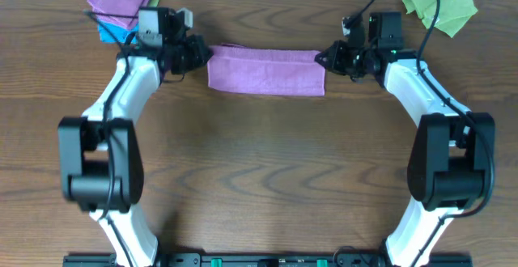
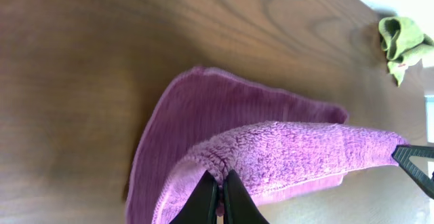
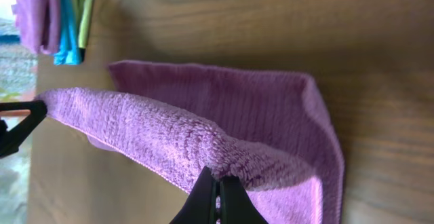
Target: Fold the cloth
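Observation:
Next, my right gripper lowers back toward the cloth's near edge (image 1: 316, 94) and releases there, since the upper cloth layer it pinches is still raised above the lower one.
A purple cloth (image 1: 265, 71) lies folded over on itself as a long strip at the far middle of the wooden table. My left gripper (image 1: 202, 55) is shut on the cloth's left end; in the left wrist view the fingers (image 2: 221, 187) pinch the raised upper layer (image 2: 298, 149). My right gripper (image 1: 327, 58) is shut on the right end; in the right wrist view the fingers (image 3: 218, 190) pinch the lifted fold (image 3: 169, 132). The upper layer is held a little above the lower one.
A stack of folded cloths, purple on top with blue under it (image 1: 120, 2), sits at the far left corner, and shows in the right wrist view (image 3: 51, 17). A crumpled green cloth (image 1: 439, 5) lies at the far right, also in the left wrist view (image 2: 404, 42).

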Robot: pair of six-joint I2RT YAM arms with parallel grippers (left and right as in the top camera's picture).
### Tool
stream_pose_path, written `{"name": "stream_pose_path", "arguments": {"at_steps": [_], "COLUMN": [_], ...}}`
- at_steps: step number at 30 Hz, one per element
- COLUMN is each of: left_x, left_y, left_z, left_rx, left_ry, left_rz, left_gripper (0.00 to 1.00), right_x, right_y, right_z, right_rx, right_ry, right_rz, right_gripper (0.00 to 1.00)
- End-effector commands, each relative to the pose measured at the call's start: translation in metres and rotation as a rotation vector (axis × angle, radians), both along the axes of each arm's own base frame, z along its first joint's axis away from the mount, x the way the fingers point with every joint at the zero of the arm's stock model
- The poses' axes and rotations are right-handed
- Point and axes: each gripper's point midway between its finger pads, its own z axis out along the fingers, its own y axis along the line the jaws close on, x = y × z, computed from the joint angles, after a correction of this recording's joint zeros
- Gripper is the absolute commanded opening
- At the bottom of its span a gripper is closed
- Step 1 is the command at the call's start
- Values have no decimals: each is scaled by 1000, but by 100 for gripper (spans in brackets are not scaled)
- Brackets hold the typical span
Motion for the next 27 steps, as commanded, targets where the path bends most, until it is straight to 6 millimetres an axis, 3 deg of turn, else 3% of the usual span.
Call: {"name": "stream_pose_path", "arguments": {"at_steps": [1,8,19,26,27], "left_x": [18,34,-8,-10,-10], "left_y": [-10,-16,-8,-7,-6], "left_z": [5,2,-32,-36,-37], "left_rx": [-41,-58,101,149,157], "left_ry": [1,21,179,185,185], "left_rz": [-31,-57,-122,-119,-114], "left_gripper": [6,6,6,6,8], "right_x": [17,22,-14,-20,-20], "right_y": [-7,-11,-5,-4,-4], "right_z": [3,-6,-28,-31,-31], "right_rx": [-35,-60,-116,-129,-129], "right_ry": [-26,-10,122,139,139], "right_rz": [-37,-60,19,36,36], "right_gripper": [1,2,2,2,15]}}
